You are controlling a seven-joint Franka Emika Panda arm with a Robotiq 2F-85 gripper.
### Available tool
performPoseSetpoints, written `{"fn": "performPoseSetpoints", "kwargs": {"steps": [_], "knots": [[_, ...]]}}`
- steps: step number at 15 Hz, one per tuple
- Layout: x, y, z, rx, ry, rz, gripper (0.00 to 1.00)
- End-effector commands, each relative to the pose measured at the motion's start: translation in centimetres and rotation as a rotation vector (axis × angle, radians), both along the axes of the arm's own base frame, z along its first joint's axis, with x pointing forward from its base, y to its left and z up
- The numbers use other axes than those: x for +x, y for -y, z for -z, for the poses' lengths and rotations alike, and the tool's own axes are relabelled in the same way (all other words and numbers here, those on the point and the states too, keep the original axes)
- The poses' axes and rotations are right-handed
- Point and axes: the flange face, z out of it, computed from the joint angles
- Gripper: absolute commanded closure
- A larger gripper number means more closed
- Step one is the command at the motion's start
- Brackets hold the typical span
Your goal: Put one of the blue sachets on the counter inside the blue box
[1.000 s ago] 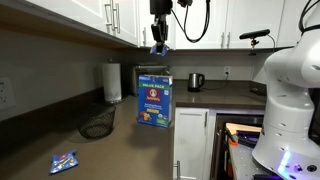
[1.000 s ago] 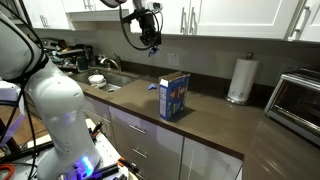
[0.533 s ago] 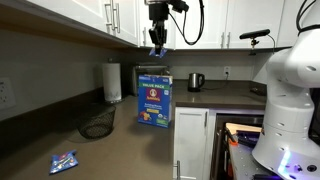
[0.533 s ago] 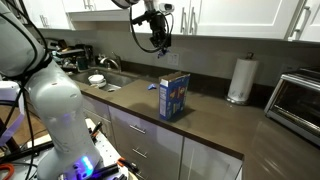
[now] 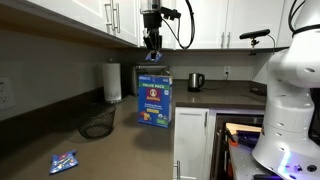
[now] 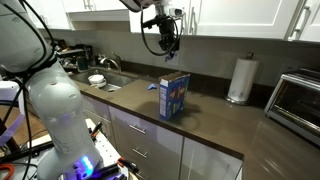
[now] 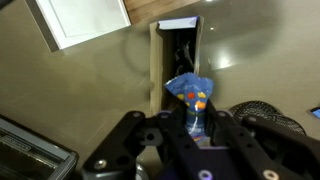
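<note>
The blue sachet still dangles above the opening, so my gripper will carry it down toward the open top of the tall blue box point(image 5: 153, 97) next.
My gripper point(image 5: 152, 52) hangs high above the counter, shut on a blue sachet point(image 7: 191, 100) that dangles from the fingers. It is right over the open top of the tall blue box point(image 5: 153, 97), which stands upright on the counter. In the wrist view the box's open top point(image 7: 178, 55) lies just beyond the sachet's tip. In an exterior view the gripper point(image 6: 167, 46) is above the box point(image 6: 174, 96). A second blue sachet point(image 5: 64, 161) lies flat on the counter near the front.
A black mesh basket point(image 5: 97, 122) sits beside the box. A paper towel roll point(image 5: 112, 81) and a kettle point(image 5: 196, 81) stand at the back wall. White upper cabinets point(image 5: 80, 15) hang close to the arm. A sink point(image 6: 108, 78) with dishes is further along the counter.
The gripper with the sachet has shifted sideways along the counter, from off to one side of the box to right above its open top. Height is about the same.
</note>
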Motion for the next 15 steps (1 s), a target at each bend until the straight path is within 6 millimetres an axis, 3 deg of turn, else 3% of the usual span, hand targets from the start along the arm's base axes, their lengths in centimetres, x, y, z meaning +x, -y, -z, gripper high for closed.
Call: {"fn": "performPoseSetpoints", "kwargs": {"steps": [1,15], "knots": [[1.6,1.1,0.9,-0.007,-0.004,0.018,0.94],[3.2,2.9,6.3,-0.003,-0.058,0.044,0.94]]}}
